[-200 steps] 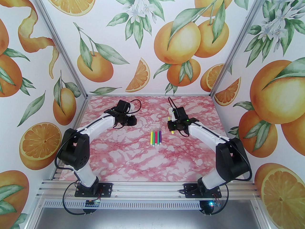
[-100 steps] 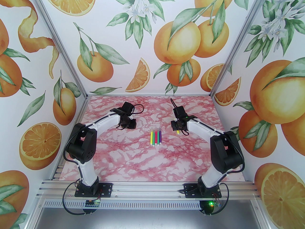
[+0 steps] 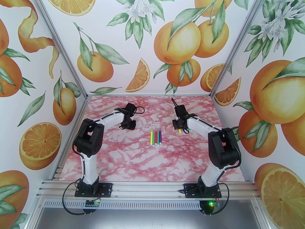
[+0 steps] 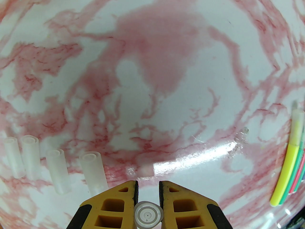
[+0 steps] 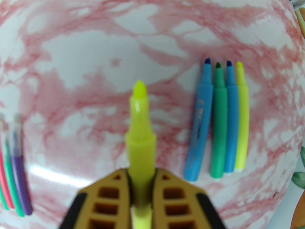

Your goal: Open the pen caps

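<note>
My left gripper moves down toward the row of pulled-off caps next and releases the clear pen cap point(image 4: 148, 215), since the bare marble beside them lies below the gripper.
In the left wrist view my left gripper point(image 4: 148, 185) is shut on a clear pen cap point(image 4: 148, 215), seen end-on between the yellow fingers. Several pulled-off pen caps point(image 4: 58, 170) lie in a row on the marble top to its left. My right gripper point(image 5: 141, 173) is shut on an uncapped yellow pen point(image 5: 140, 123), tip pointing away. Several uncapped pens point(image 5: 220, 127), blue, green and yellow, lie side by side to its right. Capped pens point(image 3: 156, 137) lie in a row at the table's middle, between the left gripper point(image 3: 128, 125) and the right gripper point(image 3: 179, 126).
The pink marble tabletop point(image 3: 143, 161) is walled by orange-print panels on three sides. An aluminium rail point(image 3: 147, 189) carries both arm bases at the near edge. The capped pens appear at the right edge of the left wrist view point(image 4: 288, 170) and the left edge of the right wrist view point(image 5: 16, 175).
Both arms have leaned forward, with their elbows sinking. The left gripper moved down toward the table. The right gripper carried the yellow pen slightly to the right.
</note>
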